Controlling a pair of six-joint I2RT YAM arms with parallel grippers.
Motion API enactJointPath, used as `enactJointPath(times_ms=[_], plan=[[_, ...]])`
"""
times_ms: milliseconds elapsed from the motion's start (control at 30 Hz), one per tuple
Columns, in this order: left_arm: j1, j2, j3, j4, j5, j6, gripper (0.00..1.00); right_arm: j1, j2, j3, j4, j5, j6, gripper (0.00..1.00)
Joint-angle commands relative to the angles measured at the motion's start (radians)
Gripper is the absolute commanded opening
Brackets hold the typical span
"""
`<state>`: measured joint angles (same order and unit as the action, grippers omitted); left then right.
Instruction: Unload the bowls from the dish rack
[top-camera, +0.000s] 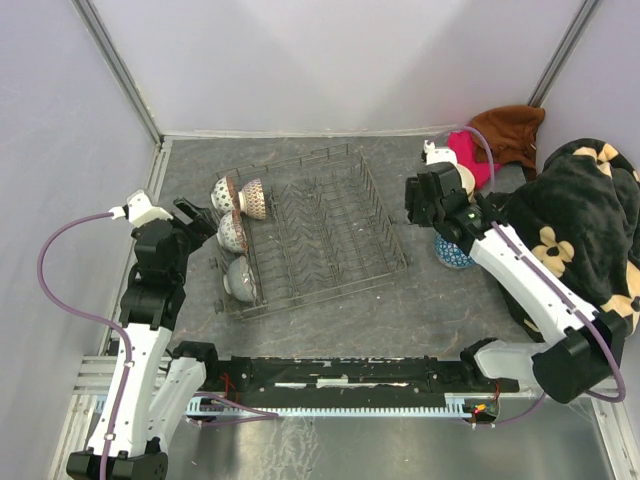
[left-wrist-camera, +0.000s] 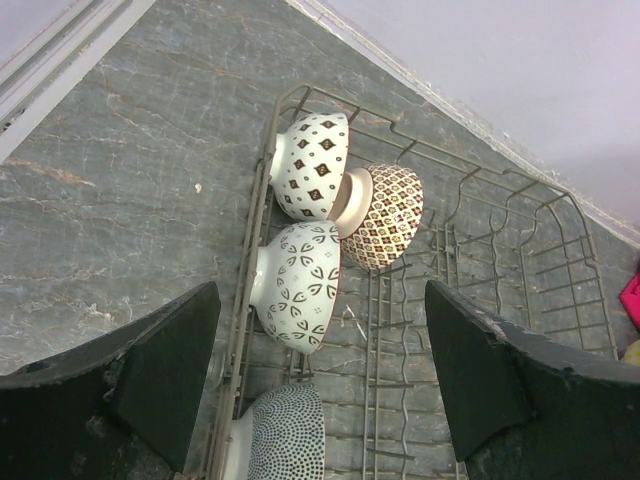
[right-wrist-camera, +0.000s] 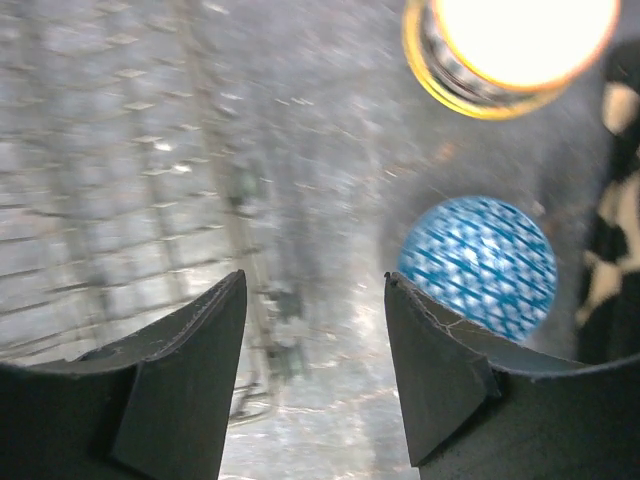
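Note:
My right gripper moves to the left in the top view across the rack (top-camera: 330, 225) next, turning onto the lattice bowl's rim (top-camera: 264, 199), which faces the rack's empty middle.
The grey wire dish rack (top-camera: 330, 225) sits mid-table. Along its left side are a diamond-patterned bowl (top-camera: 224, 193), a brown lattice bowl (top-camera: 253, 198), a leaf-patterned bowl (top-camera: 232, 234) and a grey dotted bowl (top-camera: 240, 278). The left wrist view shows the same diamond (left-wrist-camera: 312, 165), lattice (left-wrist-camera: 388, 215), leaf (left-wrist-camera: 298, 283) and dotted (left-wrist-camera: 285, 435) bowls. My left gripper (top-camera: 200, 225) is open and empty, just left of the rack above them. My right gripper (top-camera: 418, 203) is open and empty by the rack's right side. A blue bowl (right-wrist-camera: 480, 262) and a yellow-rimmed bowl (right-wrist-camera: 510, 45) stand on the table beside it.
A pink cloth (top-camera: 465, 155), a brown cloth (top-camera: 510, 130) and a black flowered blanket (top-camera: 580, 220) lie at the far right. Walls close in the back and sides. The blue bowl (top-camera: 452, 253) stands right of the rack, under my right arm.

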<state>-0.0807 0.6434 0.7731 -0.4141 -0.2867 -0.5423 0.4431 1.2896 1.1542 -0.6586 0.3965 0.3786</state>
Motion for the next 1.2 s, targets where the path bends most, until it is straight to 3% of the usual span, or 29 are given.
enactJointPath(times_ms=[0,333,567,800,1167], plan=[[0.0,-0.016,0.01,0.043,-0.005,-0.016,0.9,0.069,-0.016,0.086,0.154,-0.186,-0.03,0.64],[-0.001,-0.038,0.013,0.033,0.004,-0.016,0.9,0.209,0.315,0.398,0.245,-0.354,-0.025,0.65],[0.0,-0.051,0.011,0.027,0.015,-0.02,0.9,0.212,0.544,0.574,0.343,-0.489,0.027,0.65],[0.0,-0.058,0.003,0.026,0.003,-0.018,0.9,0.21,0.751,0.707,0.533,-0.697,0.177,0.65],[0.0,-0.05,0.002,0.032,0.006,-0.016,0.9,0.213,1.01,0.894,0.644,-0.792,0.315,0.64]])
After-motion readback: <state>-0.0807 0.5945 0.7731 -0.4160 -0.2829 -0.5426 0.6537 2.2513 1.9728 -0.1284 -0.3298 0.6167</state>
